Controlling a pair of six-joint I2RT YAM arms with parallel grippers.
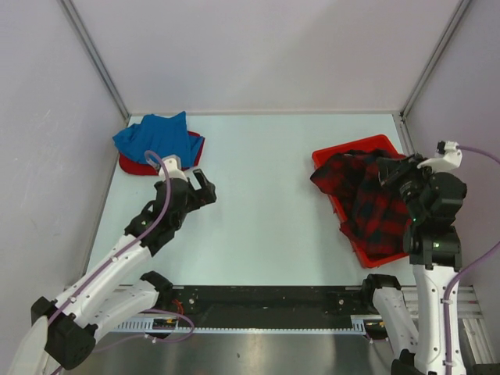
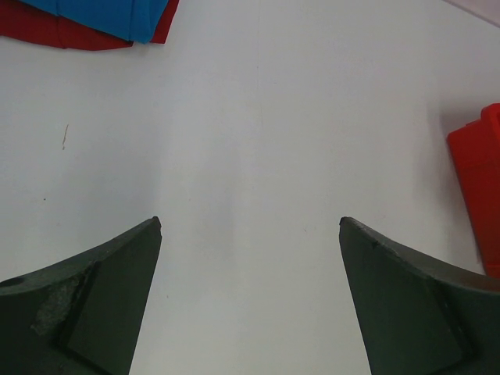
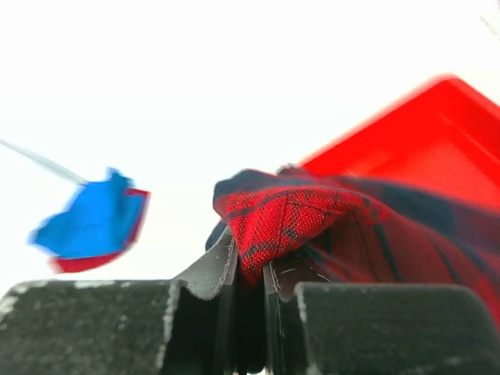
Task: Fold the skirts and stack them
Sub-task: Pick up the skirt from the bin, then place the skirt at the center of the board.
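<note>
The right gripper lifts the plaid skirt off the tray next. It then swings left in the top view and lowers to release it, since bare tabletop lies there.
The blue skirt (image 1: 156, 137) lies folded on the red skirt (image 1: 134, 166) at the table's far left; both show at the top left of the left wrist view, blue (image 2: 109, 16) over red (image 2: 47, 31), and blurred in the right wrist view (image 3: 90, 223). The plaid skirt (image 1: 367, 195) drapes over the red tray (image 1: 355, 148) at the right. My right gripper (image 1: 391, 173) is shut on a fold of the plaid skirt (image 3: 297, 215). My left gripper (image 1: 205, 187) is open and empty over bare table (image 2: 250, 226), just right of the blue and red stack.
The tray's corner shows at the right edge of the left wrist view (image 2: 478, 187). Grey walls with metal posts enclose the table on three sides. A black rail (image 1: 266, 301) runs along the near edge between the arm bases.
</note>
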